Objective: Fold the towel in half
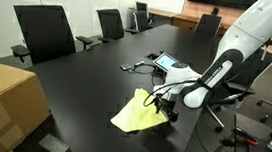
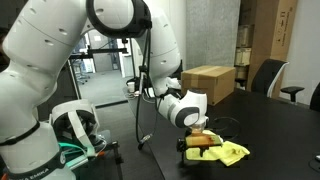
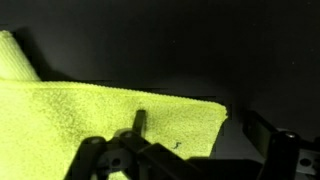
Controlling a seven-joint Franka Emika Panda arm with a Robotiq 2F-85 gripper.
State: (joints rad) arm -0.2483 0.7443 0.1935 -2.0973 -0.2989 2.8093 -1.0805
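My gripper stays low where it stands and draws its fingers together on the towel's corner (image 3: 204, 120) next, since that corner lies between its open fingers.
The pale-yellow towel (image 1: 137, 114) lies partly bunched on the black table (image 1: 80, 81), near its edge. It also shows in an exterior view (image 2: 228, 152) and fills the left of the wrist view (image 3: 90, 120). My gripper (image 1: 165, 111) is low at the towel's edge nearest the arm, seen too in an exterior view (image 2: 197, 143). In the wrist view the gripper (image 3: 197, 122) is open. One finger is over the cloth and the other is past the towel's corner, over bare table. Nothing is held.
A brown cardboard box (image 1: 3, 98) stands on the table away from the towel, also in an exterior view (image 2: 208, 82). A small tablet (image 1: 166, 61) with cables lies beyond the gripper. Office chairs (image 1: 45, 32) line the table.
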